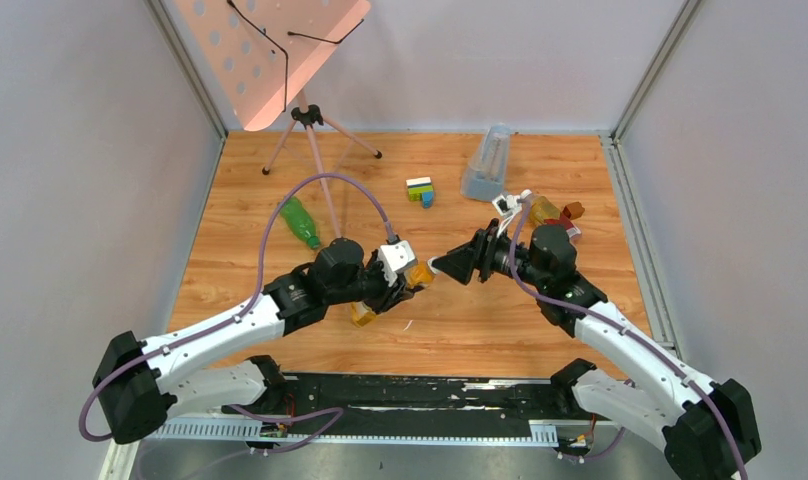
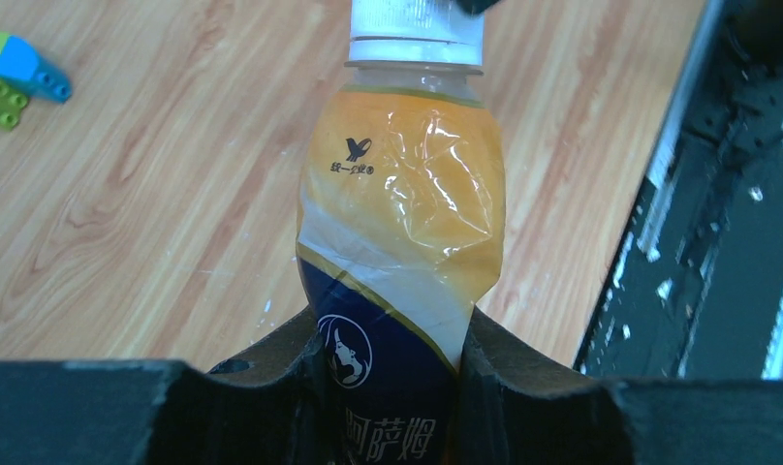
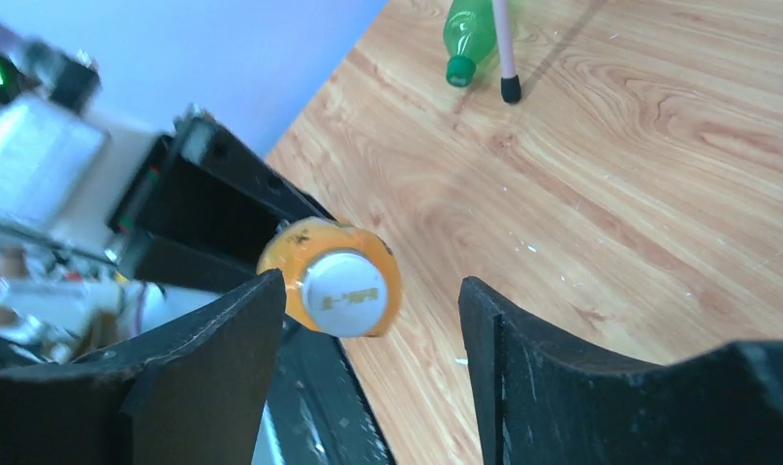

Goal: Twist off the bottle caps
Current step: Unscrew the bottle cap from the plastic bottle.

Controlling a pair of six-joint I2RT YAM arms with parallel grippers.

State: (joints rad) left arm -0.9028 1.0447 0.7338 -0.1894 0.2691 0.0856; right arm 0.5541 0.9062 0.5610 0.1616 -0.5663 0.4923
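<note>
The bare white cap [image 1: 433, 265] [image 3: 346, 294] lies to the left in the top view and outward from my right gripper. My right gripper should move that way next and close around it.
My left gripper [image 2: 392, 387] is shut on the lower body of an amber bottle with a yellow and dark blue label [image 2: 402, 223]. It holds the bottle off the table, tilted, with the white cap [image 2: 417, 24] pointing toward the right arm. In the top view my right gripper [image 1: 442, 265] is at that cap. In the right wrist view its jaws stand open on either side of the white cap [image 3: 342, 293] without touching it. A green bottle [image 1: 300, 222] with a green cap [image 3: 459, 70] lies at the left. An amber bottle with a red label [image 1: 547, 212] lies behind the right arm.
A tall clear bluish container [image 1: 487, 163] stands at the back right, with toy bricks [image 1: 420, 190] to its left. A tripod [image 1: 310, 125] holding a pink perforated board stands at the back left. A small reddish-brown block [image 1: 574, 210] lies at the right.
</note>
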